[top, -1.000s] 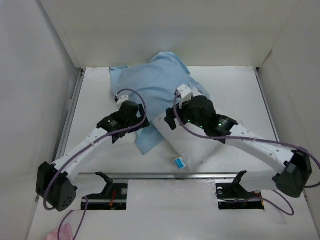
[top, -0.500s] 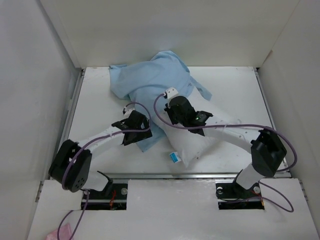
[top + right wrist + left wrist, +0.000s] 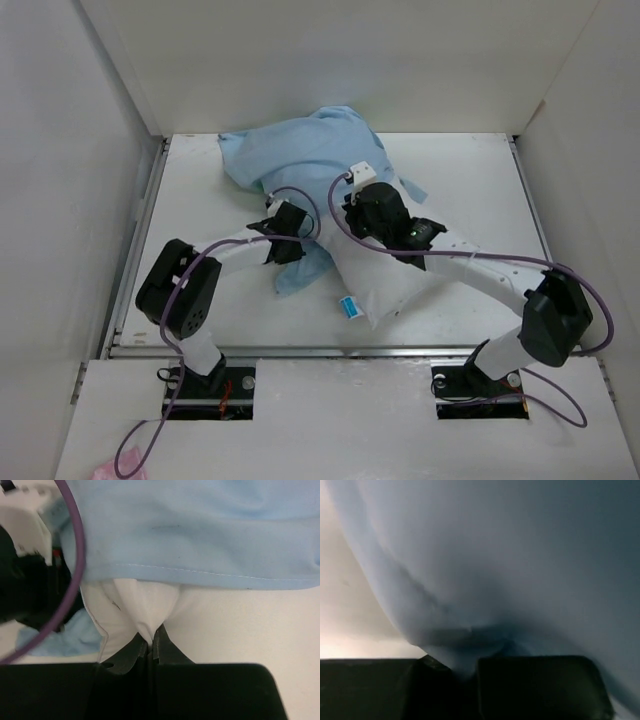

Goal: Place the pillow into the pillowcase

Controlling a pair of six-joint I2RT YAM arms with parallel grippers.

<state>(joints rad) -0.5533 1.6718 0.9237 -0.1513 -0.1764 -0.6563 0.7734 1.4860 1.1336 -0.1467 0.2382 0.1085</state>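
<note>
The pinched pillow fold is still outside, so I should tilt my right gripper up and push outward to carry the fold under the pillowcase hem, then open there.
The light-blue pillowcase [image 3: 300, 160] lies bunched at the back of the table, over the far end of the white pillow [image 3: 385, 285]. The pillow's blue tag [image 3: 349, 306] shows at its near edge. My left gripper [image 3: 285, 238] sits at the pillowcase's near left flap. In the left wrist view it [image 3: 465, 664] is shut on a pinch of the pillowcase [image 3: 510, 555]. My right gripper [image 3: 368, 208] is at the pillow's far end, just under the pillowcase hem [image 3: 200, 572], and it [image 3: 151, 641] is shut on a fold of the pillow [image 3: 145, 605].
White walls enclose the table on the left, back and right. A metal rail [image 3: 300, 350] runs along the near edge. Purple cables [image 3: 330, 205] loop above both wrists. A pink scrap [image 3: 105, 470] lies below the left base.
Both arms have swung inward and toward the back. Both grippers went from open to shut, the right first on the pillow, then the left on the pillowcase. The pillow shifted slightly left.
</note>
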